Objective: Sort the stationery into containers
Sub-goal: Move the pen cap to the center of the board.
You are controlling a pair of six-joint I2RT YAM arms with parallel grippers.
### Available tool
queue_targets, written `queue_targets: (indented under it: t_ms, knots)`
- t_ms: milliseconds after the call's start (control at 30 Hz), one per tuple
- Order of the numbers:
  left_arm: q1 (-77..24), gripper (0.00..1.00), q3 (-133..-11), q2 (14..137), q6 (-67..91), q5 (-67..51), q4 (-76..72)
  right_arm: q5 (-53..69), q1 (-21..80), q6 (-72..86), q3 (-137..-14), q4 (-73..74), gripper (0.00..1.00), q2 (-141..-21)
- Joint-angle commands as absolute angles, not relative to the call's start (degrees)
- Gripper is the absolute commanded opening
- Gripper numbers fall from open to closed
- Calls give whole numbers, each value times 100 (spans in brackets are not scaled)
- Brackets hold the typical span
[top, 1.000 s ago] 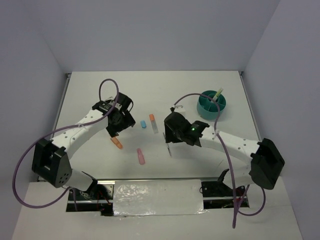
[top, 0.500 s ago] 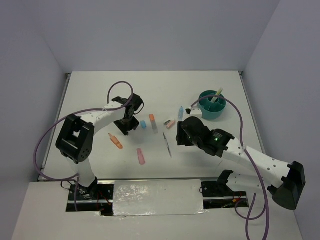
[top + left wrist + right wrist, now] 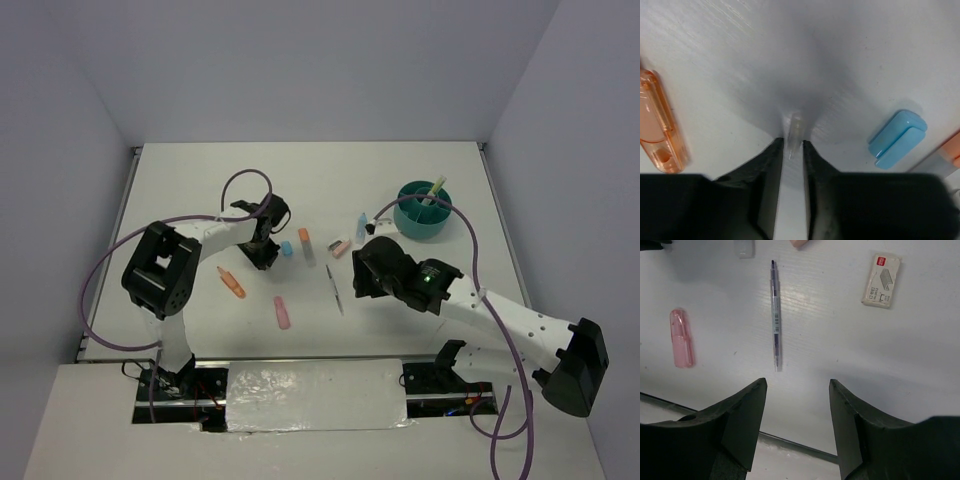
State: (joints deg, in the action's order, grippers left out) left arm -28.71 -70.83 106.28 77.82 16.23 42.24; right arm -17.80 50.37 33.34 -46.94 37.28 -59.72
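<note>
My left gripper will next carry the clear item to the right in the top view, onto the bare tabletop between the pink highlighter and the pen. It will let go of the clear item there.
My left gripper (image 3: 263, 254) (image 3: 792, 146) is down on the table with its jaws narrowed onto a thin clear item (image 3: 795, 131) held between the tips. A small blue piece (image 3: 287, 248) (image 3: 897, 138) lies just to its right and an orange highlighter (image 3: 232, 283) (image 3: 657, 125) to its left. My right gripper (image 3: 358, 283) (image 3: 797, 385) hovers open over bare table, with a thin pen (image 3: 333, 288) (image 3: 775, 315) just beyond its left finger. The teal organiser (image 3: 423, 222) stands at the back right with a yellow pen (image 3: 436, 188) upright in it.
A pink highlighter (image 3: 282, 313) (image 3: 681, 337) lies near the front. An orange-capped highlighter (image 3: 305, 245), a small pink piece (image 3: 341, 247) and the small blue piece (image 3: 361, 225) lie mid-table. A staples box (image 3: 881, 280) lies right of the pen. Purple cables loop above both arms.
My left gripper slid right toward the small blue piece and closed its jaws onto the clear item. The right arm pulled back rightward, uncovering the pen; its jaws stayed open.
</note>
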Motion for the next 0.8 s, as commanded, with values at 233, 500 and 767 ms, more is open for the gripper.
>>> queue_targets:
  t_ms: [233, 500, 767]
  knots:
    - [-2900, 13, -6583, 10556, 7296, 1451, 3772, -1731, 5063, 3261, -4957, 3533, 61, -6143]
    - [-3260, 0, -6970, 10776, 3555, 255, 2787, -1732, 4922, 3024, -5027, 3551, 61, -5968]
    - [-4122, 0, -6390, 10275, 1355, -102, 2426, -1301, 4325, 2277, -5264, 3761, 61, -5467]
